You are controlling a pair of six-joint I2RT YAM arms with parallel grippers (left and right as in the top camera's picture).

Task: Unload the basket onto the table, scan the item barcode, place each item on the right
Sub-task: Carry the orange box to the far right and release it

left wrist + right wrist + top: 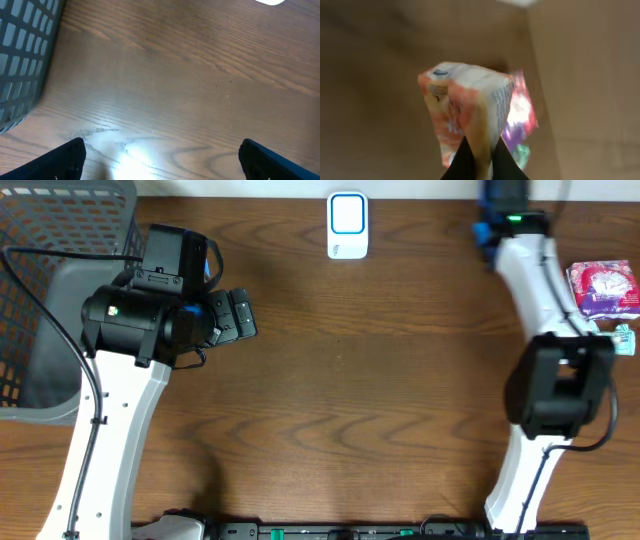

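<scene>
I will move my right gripper to the right in the overhead view and down beside the purple and pink packet (577, 292) (514, 118) to release the item, as others lie there.
In the right wrist view my right gripper (480, 146) is shut on the edge of an orange and white packet (470, 100), the item, which hangs above the table. The picture is blurred and I can make out no barcode. In the overhead view the packet and the right gripper are hidden under the right arm (557, 385). A white scanner (347, 225) with a blue-rimmed window lies at the table's far edge, and its corner shows in the left wrist view (272, 2). My left gripper (235, 315) (162, 155) stands wide open over bare wood, holding nothing.
A grey mesh basket (60, 280) (25, 60) stands at the far left, beside the left arm. A purple and pink packet (603, 288) (522, 112) and a small green item (624, 338) (520, 152) lie at the right edge.
</scene>
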